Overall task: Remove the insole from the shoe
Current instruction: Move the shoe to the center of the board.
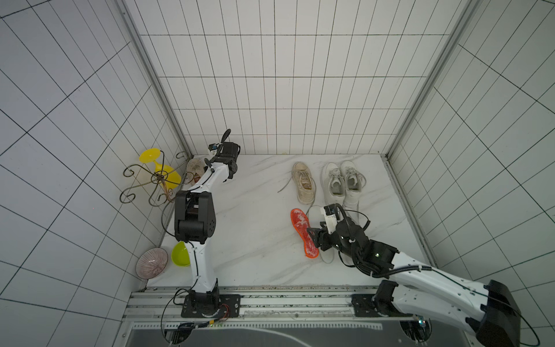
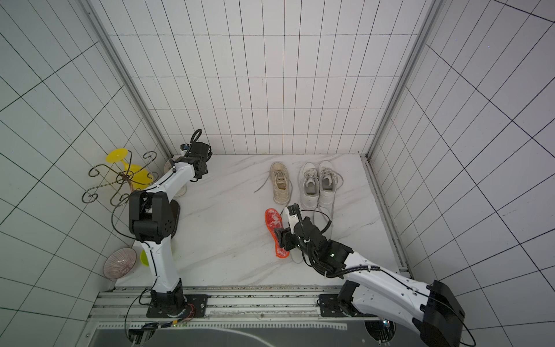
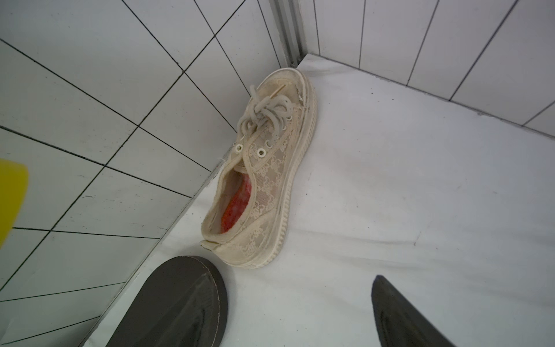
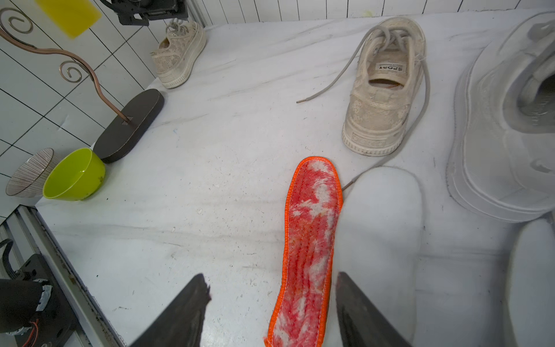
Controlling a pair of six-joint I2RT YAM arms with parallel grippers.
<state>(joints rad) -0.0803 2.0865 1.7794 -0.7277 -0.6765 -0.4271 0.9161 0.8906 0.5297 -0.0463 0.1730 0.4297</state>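
My left gripper will lower onto the shoe's side facing the open tabletop, one finger inside the shoe's opening, as the shoe's other side lies against the tiled wall.
A beige lace shoe (image 3: 264, 168) lies in the back left corner against the tiled wall, and a red insole (image 3: 237, 201) shows inside its opening. My left gripper (image 3: 295, 288) hangs just behind its heel, open, with nothing between the fingers. A second beige shoe (image 1: 304, 183) stands mid-table. In front of it a loose orange-edged red insole (image 4: 312, 234) lies flat beside a white insole (image 4: 381, 228). My right gripper (image 4: 270, 279) is open over the red insole's heel end. That end lies between the fingers, untouched.
A pair of white sneakers (image 1: 341, 183) stands right of the beige shoe. At the left are a curly metal stand (image 1: 156, 180) with a yellow glass (image 1: 159, 168), its dark base (image 3: 168, 300), a green bowl (image 1: 180, 254) and a striped bowl (image 1: 151, 263).
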